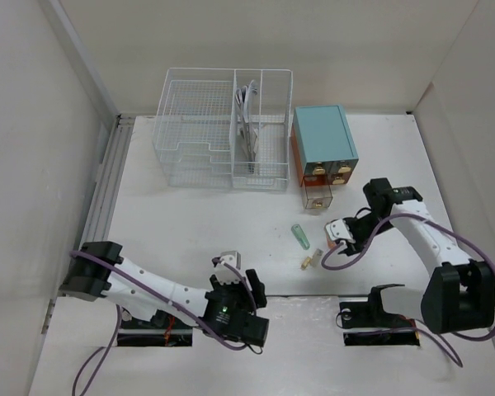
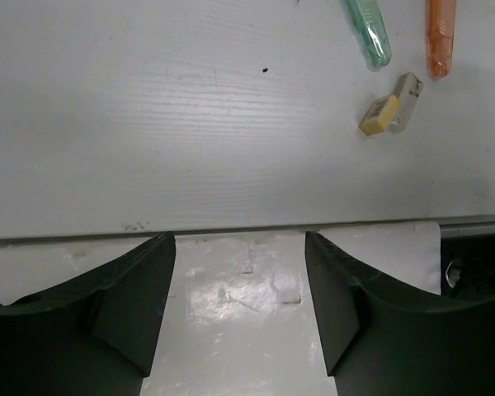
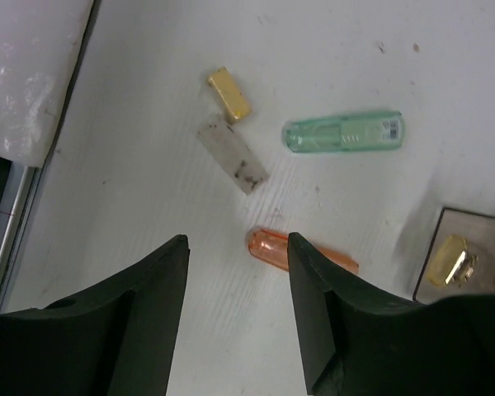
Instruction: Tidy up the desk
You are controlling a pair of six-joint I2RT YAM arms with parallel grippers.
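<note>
The right gripper goes left in the top view and down over the white eraser's speckled end next, since the small yellow block crowds the eraser's other end.
On the white desk (image 1: 190,223) lie four small things. A green translucent stick (image 1: 299,235) (image 3: 344,134) (image 2: 370,31) is one. A small yellow block and the white eraser beside it are two more. The fourth is an orange translucent stick (image 3: 268,246) (image 2: 440,37). My right gripper (image 1: 337,233) (image 3: 237,241) hangs open just above the desk. The orange stick lies flat, partly behind its right finger (image 3: 313,289) and not gripped. My left gripper (image 1: 229,264) (image 2: 239,239) stands open and empty at the desk's near edge.
A white wire-mesh basket (image 1: 223,128) with a cable in it stands at the back. Next to it is a teal box (image 1: 323,140) with wooden drawers; one drawer (image 1: 318,198) (image 3: 458,257) is pulled out and has a gold handle on its front. Walls close in left and right.
</note>
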